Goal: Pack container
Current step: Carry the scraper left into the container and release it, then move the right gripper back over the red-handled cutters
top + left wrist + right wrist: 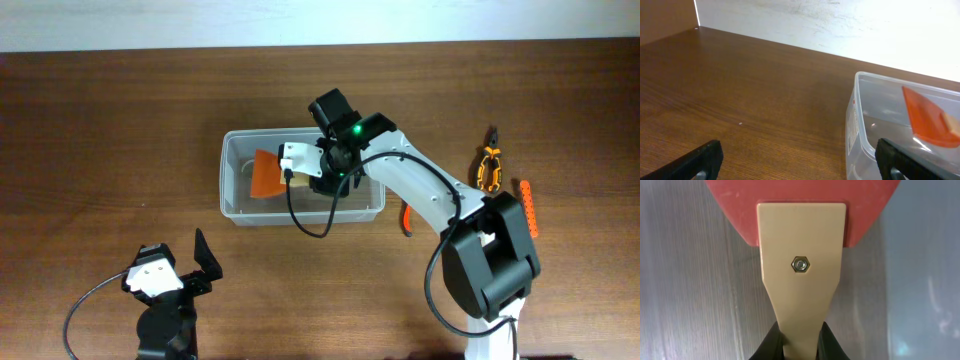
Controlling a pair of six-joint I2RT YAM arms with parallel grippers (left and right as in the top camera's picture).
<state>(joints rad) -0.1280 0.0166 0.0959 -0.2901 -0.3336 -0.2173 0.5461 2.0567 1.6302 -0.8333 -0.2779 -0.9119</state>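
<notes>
I should lower my right gripper between the container's sides, toward the container's empty bottom below, and release the scraper's cream handle: the blade already clears the container's rim.
The clear plastic container [232, 185] sits at the table's middle; it also shows at the right of the left wrist view [860, 125]. My right gripper [800, 345] is shut on the cream handle of an orange-bladed scraper [800, 255] and holds it over the inside of the container, blade pointing left in the overhead view [265, 173]. The scraper's orange blade shows within the container's outline in the left wrist view [927, 117]. My left gripper [800, 160] is open and empty, fairly high over the table at the front left [185, 270].
Orange-and-black pliers [488, 165] lie right of the container. A red perforated strip [526, 207] lies further right. A red-handled tool [407, 220] is partly hidden under the right arm. A pale wall edge runs along the table's back [840, 25].
</notes>
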